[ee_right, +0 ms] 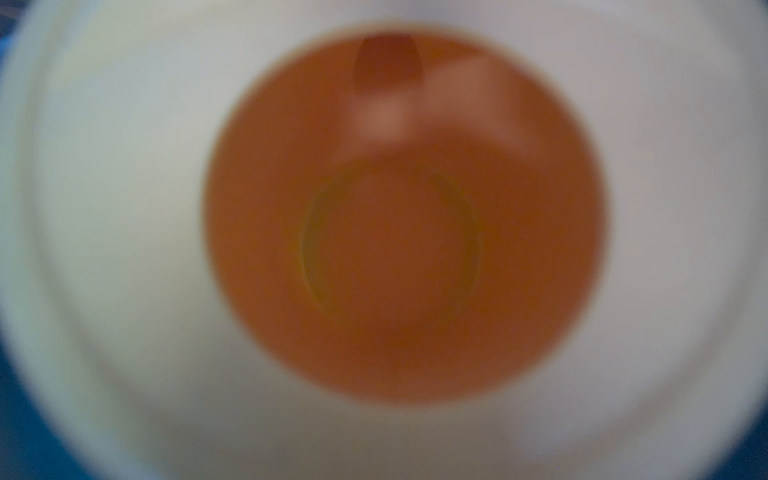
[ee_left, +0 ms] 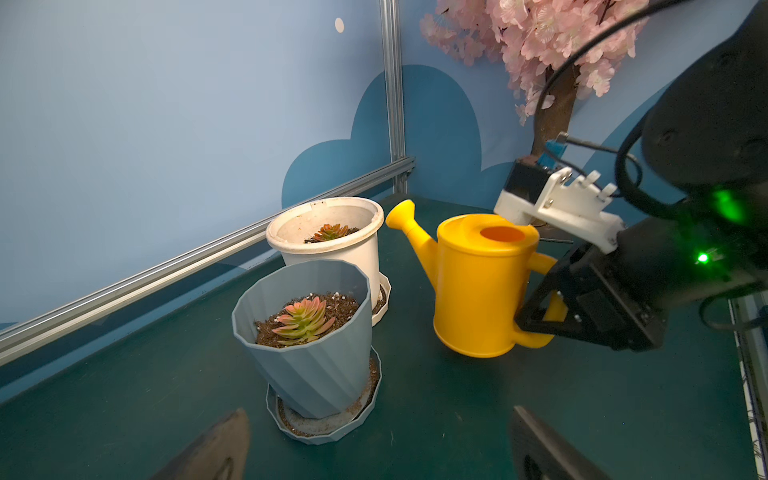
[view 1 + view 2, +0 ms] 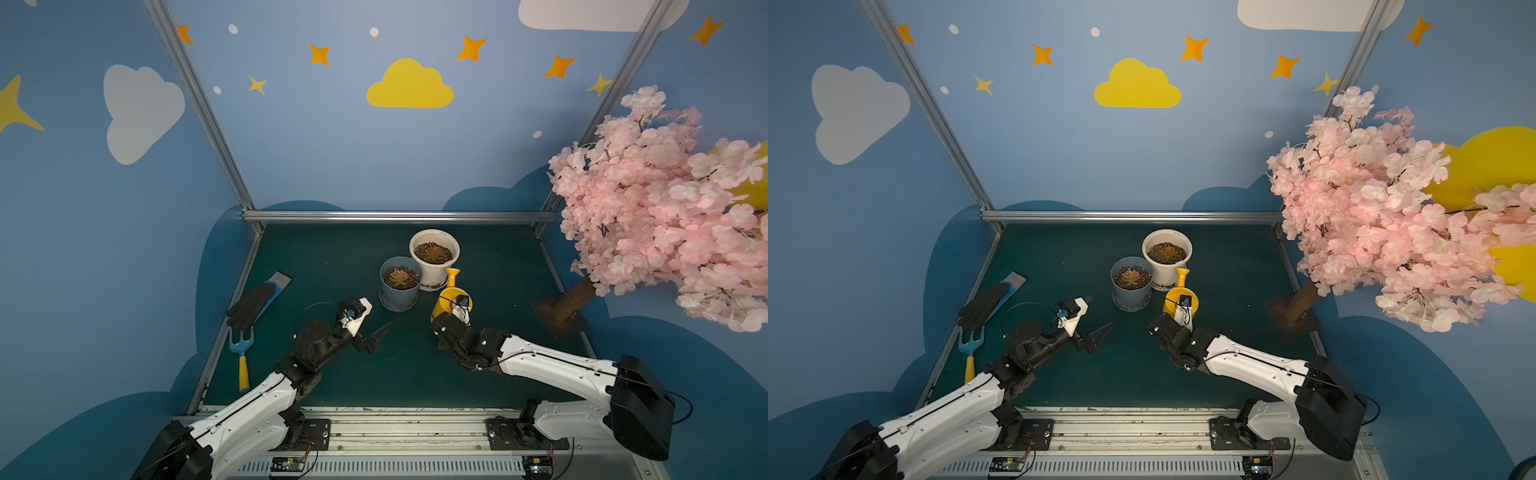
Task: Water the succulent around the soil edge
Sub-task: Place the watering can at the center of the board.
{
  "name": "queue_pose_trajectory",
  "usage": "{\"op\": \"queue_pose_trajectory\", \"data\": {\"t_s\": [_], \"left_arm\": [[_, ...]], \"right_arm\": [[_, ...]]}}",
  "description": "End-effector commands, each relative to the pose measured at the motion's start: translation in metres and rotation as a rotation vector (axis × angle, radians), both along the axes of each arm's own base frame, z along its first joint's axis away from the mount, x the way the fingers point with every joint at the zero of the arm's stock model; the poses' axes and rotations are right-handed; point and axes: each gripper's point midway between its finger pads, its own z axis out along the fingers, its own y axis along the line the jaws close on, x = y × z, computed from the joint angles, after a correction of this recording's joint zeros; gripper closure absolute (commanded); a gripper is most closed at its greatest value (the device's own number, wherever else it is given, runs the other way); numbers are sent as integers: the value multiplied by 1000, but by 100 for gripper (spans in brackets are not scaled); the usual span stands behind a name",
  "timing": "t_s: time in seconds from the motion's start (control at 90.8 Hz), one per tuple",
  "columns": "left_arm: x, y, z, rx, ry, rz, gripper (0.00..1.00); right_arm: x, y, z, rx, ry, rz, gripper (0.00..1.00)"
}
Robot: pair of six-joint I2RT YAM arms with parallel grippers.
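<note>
My right gripper should next move down and toward the blue-grey pot to let go of the can's handle, since it is above bare tabletop (image 3: 426, 314) beside that pot.
A pink-green succulent (image 3: 399, 277) (image 2: 303, 318) grows in a blue-grey ribbed pot (image 3: 1131, 293) on a saucer at mid table. A second succulent (image 3: 434, 251) sits in a white pot (image 2: 332, 253) just behind it. The yellow watering can (image 3: 451, 297) (image 2: 482, 282) is upright to the right of the blue-grey pot, its spout towards the white pot. My right gripper (image 2: 540, 316) is shut on the can's handle. The right wrist view is a blur of the can's opening (image 1: 407, 216). My left gripper (image 3: 376, 318) (image 2: 380, 453) is open in front of the blue-grey pot, holding nothing.
A black and blue glove (image 3: 253, 305) and a blue hand fork with a yellow handle (image 3: 242, 353) lie at the left edge. A pink blossom tree (image 3: 665, 199) on a dark base plate (image 3: 559, 322) overhangs the right side. An aluminium rail (image 3: 399, 216) bounds the back.
</note>
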Motion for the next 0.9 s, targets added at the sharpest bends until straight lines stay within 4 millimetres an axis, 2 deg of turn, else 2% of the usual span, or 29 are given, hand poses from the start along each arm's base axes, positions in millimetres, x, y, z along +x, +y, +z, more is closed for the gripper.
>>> {"op": "queue_pose_trajectory", "data": {"t_s": [0.0, 0.418, 0.617, 0.705, 0.892], "left_arm": [[-2, 1, -4, 10, 8, 4, 0], [-4, -7, -11, 8, 35, -22, 0], [-10, -14, -12, 9, 35, -66, 0], [-10, -13, -12, 7, 33, -66, 0], [-11, -14, -12, 9, 33, -66, 0]], "right_arm": [[9, 22, 14, 68, -43, -15, 100], [5, 37, -16, 5, 49, 3, 99], [4, 43, -21, 10, 68, 23, 67], [4, 43, -21, 0, 74, 31, 46], [2, 44, -12, -23, 62, 58, 20]]}}
